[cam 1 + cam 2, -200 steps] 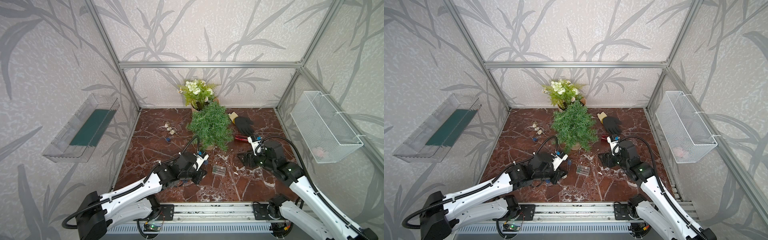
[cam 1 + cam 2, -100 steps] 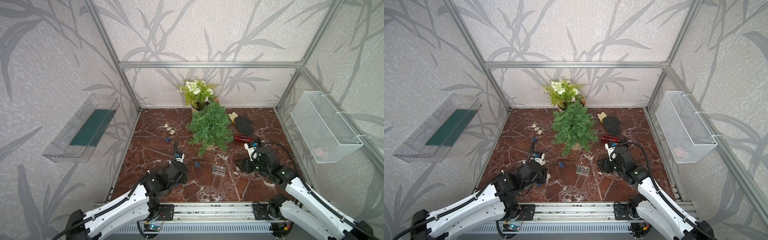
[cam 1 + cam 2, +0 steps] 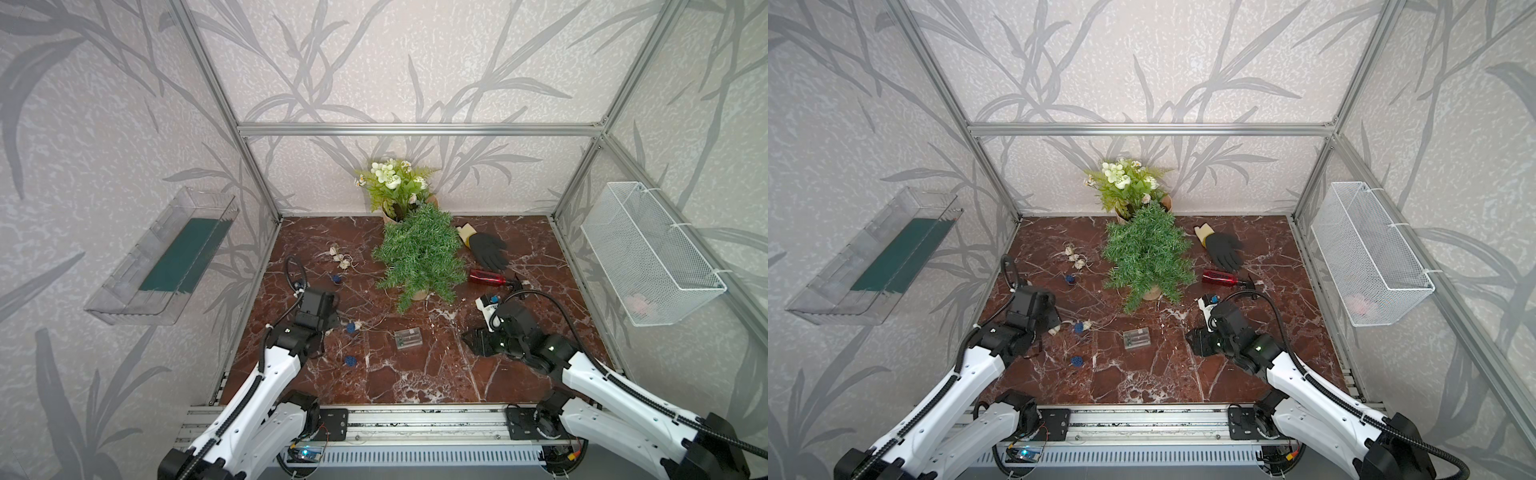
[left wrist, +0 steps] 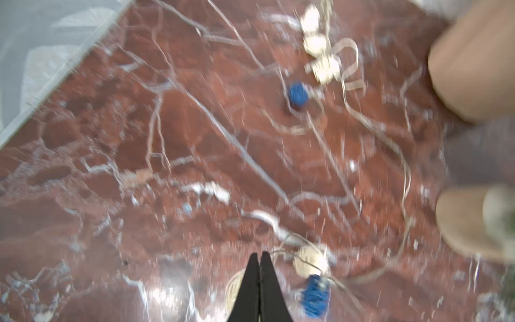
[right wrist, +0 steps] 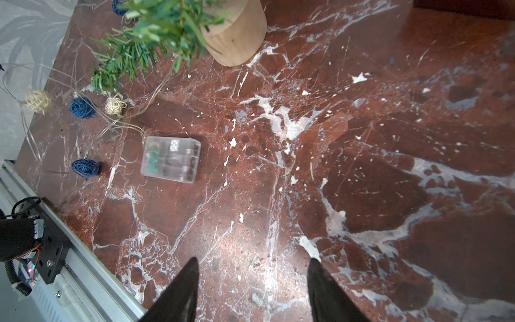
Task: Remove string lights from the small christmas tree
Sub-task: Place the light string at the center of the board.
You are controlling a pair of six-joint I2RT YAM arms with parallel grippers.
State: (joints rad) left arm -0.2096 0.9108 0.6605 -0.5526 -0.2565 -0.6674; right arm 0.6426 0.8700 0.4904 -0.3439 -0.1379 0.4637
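Note:
My left gripper draws the thin wire outward over the marble toward the far cluster of cream balls next and releases it there, since the lights lie strung out.
The small christmas tree (image 3: 419,253) (image 3: 1148,253) stands mid-floor on its beige base (image 5: 234,36), with no lights seen on it. The string lights lie spread over the marble to its left and front: cream balls (image 3: 338,257), blue balls (image 3: 351,328) (image 5: 82,107) and the clear battery box (image 3: 408,337) (image 3: 1136,338) (image 5: 170,159). My left gripper (image 4: 258,255) (image 3: 1054,326) is shut, a thin wire running from its tips to a cream ball (image 4: 310,262) beside it. My right gripper (image 5: 252,260) (image 3: 469,338) hangs open and empty over bare floor, right of the battery box.
A potted white-flowered plant (image 3: 395,187) stands behind the tree. A black glove (image 3: 488,249) and a red bottle (image 3: 486,277) lie to its right. A white wire basket (image 3: 648,257) hangs on the right wall, a clear tray (image 3: 166,257) on the left wall.
My left arm has pulled back from the tree's front toward the left, taking balls and wire with it. My right gripper has drawn back toward the front and narrowed a little.

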